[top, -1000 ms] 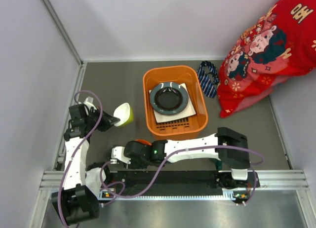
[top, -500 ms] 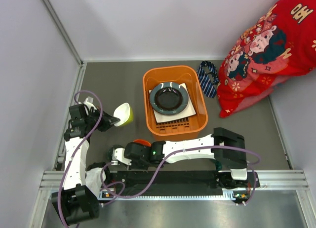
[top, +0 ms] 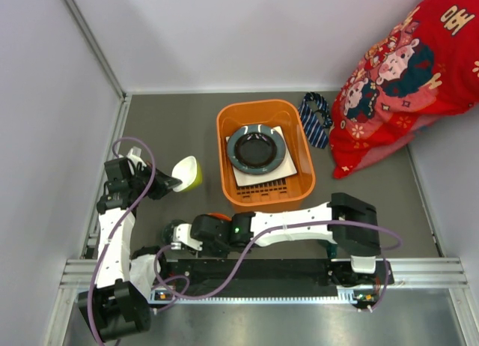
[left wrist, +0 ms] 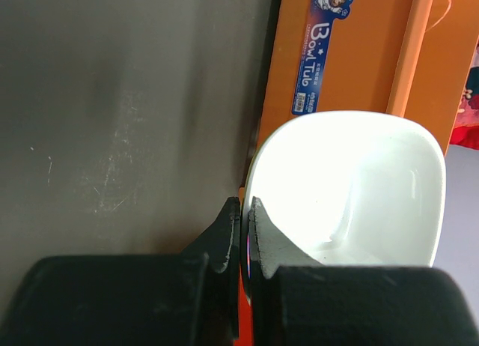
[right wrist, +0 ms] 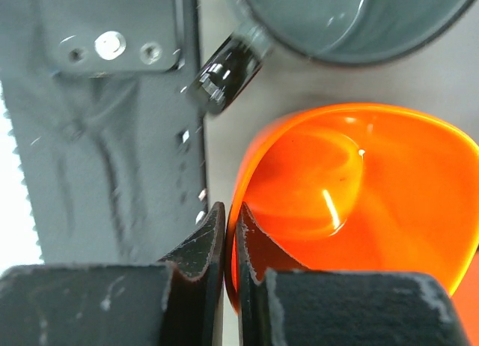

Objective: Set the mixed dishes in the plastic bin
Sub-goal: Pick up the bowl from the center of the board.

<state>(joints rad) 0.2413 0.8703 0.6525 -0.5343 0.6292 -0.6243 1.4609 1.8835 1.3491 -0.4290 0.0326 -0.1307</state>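
Observation:
The right gripper carries the orange bowl up, outward, then down onto the round blue-grey plate (top: 257,147) next, then releases it. That plate lies outward, inside the bin (top: 230,183).
The orange plastic bin (top: 230,183) stands mid-table and holds a white square plate (top: 290,165) with a round blue-grey plate (top: 257,147) on top. Left of the bin, my left gripper (top: 168,182) is shut on the rim of a bowl (top: 186,172) that is white inside (left wrist: 352,189); the left gripper (left wrist: 244,205) pinches its near-left edge. My right gripper (right wrist: 230,213) is shut on the rim of an orange bowl (right wrist: 352,204), which shows only as a sliver (top: 216,216) under the right arm. A dark teal cup (right wrist: 352,16) sits just left of it.
A striped blue necktie (top: 316,118) lies right of the bin, against a red patterned cushion (top: 404,69). The metal rail (top: 262,272) runs along the near edge, close beside the orange bowl. Grey walls close in the left and back sides.
My right gripper's jaws have closed onto the orange bowl's rim and the right arm shifted slightly. The left arm and its bowl have not moved.

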